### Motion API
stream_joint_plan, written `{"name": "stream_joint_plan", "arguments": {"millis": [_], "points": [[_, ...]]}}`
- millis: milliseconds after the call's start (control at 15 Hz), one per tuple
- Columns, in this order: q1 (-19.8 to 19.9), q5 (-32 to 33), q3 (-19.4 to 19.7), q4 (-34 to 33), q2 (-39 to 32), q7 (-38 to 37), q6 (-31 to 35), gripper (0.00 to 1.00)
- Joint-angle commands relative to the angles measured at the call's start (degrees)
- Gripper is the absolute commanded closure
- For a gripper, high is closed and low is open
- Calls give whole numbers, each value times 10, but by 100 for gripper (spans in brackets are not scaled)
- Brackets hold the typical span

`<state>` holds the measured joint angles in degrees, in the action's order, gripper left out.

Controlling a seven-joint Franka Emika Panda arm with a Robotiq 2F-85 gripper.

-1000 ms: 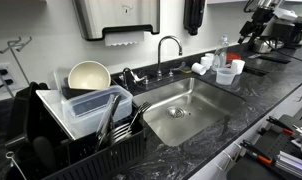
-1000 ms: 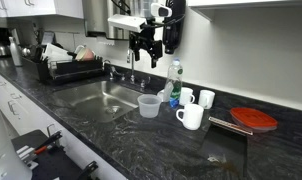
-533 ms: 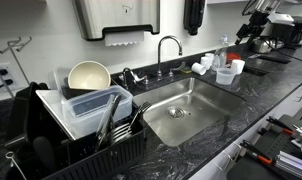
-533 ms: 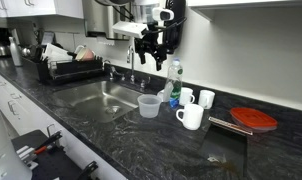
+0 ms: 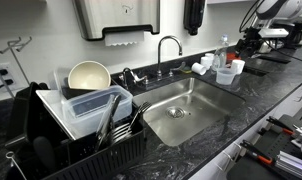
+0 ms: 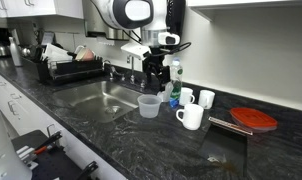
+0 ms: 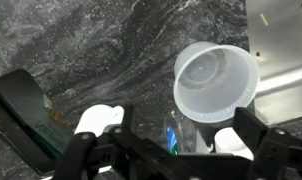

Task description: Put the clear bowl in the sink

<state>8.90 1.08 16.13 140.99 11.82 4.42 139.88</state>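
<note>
My gripper should next lower toward the bowl (image 5: 226,75), with its spread fingers astride the bowl's near rim away from the sink (image 5: 181,112), as the bowl stands upright and open.
The clear bowl (image 5: 226,75) stands upright on the black counter beside the sink (image 5: 181,112); it also shows in the other exterior view (image 6: 148,105) and in the wrist view (image 7: 216,80). The sink also shows in an exterior view (image 6: 99,97), and its steel edge shows in the wrist view (image 7: 283,50). My gripper (image 6: 154,76) hangs open and empty just above and behind the bowl, near a plastic bottle. In the wrist view its fingers (image 7: 171,152) are spread wide, with the bowl ahead of them and apart from them.
A bottle (image 6: 174,82) and white mugs (image 6: 191,116) stand close behind the bowl. A red lid (image 6: 254,119) lies further along the counter. A faucet (image 5: 169,46) stands behind the sink. A dish rack holds a cream bowl (image 5: 89,77) and a clear tub (image 5: 88,105).
The arm has come down from high above the counter, and the gripper now hangs just above the clear bowl. The bowl has not moved.
</note>
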Motion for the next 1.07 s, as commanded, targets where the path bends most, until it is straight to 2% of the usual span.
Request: {"name": "stream_joint_plan", "arguments": {"millis": [0,467,933,1000], "points": [[19,-2,-10,-9,-39,-10,-3,0],[16,-20,-18,-24,-103,0,-10,0],[18,-31,-30,-79,-160,-8,-4,0],[19,-34,-29,-85,-167,-6,-4,4]]}}
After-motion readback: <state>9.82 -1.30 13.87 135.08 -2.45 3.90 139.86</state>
